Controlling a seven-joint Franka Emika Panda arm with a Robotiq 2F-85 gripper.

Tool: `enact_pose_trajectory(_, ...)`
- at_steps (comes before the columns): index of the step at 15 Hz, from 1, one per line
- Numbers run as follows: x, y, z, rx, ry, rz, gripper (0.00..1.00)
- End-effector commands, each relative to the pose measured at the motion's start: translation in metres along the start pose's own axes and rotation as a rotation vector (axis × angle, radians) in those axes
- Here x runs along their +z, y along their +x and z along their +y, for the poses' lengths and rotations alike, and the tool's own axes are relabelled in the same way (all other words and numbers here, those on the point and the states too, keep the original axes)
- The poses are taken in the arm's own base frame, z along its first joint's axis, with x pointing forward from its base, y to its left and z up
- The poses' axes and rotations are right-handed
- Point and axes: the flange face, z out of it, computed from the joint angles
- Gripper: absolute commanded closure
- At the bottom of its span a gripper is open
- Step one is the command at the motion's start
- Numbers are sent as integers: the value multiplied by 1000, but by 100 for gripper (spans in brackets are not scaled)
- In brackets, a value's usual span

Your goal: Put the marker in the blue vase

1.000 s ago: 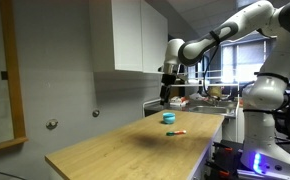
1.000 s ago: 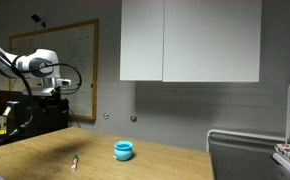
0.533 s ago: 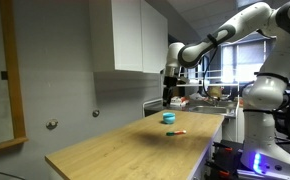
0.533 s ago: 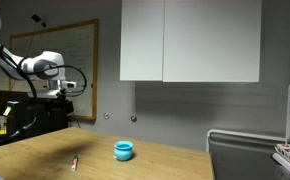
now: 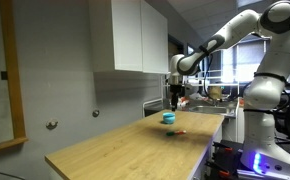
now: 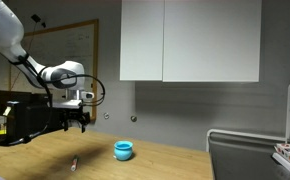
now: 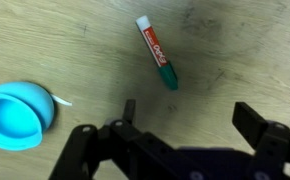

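Observation:
The gripper moves down onto the marker's green end [image 7: 168,74] next, turning to straddle it squarely, since the marker lies slanted below the gripper and beyond its fingers.
The marker [image 7: 157,51] is a thin orange-red stick with a green end, lying flat on the wooden tabletop; it also shows small in both exterior views [image 5: 177,132] [image 6: 74,161]. The blue vase [image 7: 17,113] is a squat teal round vessel at the wrist view's left edge, also seen in both exterior views [image 5: 169,117] [image 6: 124,150]. My gripper [image 7: 192,113] is open and empty, hanging above the table with the marker beyond its fingertips and the vase off to the side. In the exterior views it hovers well above the table [image 5: 176,97] [image 6: 76,121].
The long wooden table [image 5: 125,150] has a grey wall and white cabinets [image 6: 190,40] behind it. Cluttered lab equipment [image 5: 217,95] stands past the table's far end. A whiteboard [image 6: 70,70] hangs on the wall.
The arm has moved along the table toward the marker and vase and has dropped lower. The marker and vase have not moved.

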Motion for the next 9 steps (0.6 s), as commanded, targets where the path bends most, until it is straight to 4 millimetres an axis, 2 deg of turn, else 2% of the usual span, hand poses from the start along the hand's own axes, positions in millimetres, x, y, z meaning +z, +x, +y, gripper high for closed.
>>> enact_pose_trajectory(1,29,-3,29,-88,35,-71,0)
enact_pose_trajectory(5,65,-6,43,-165,52,-150,0)
enact_pose_trajectory(9,99,0,49,-206,59,-222,0)
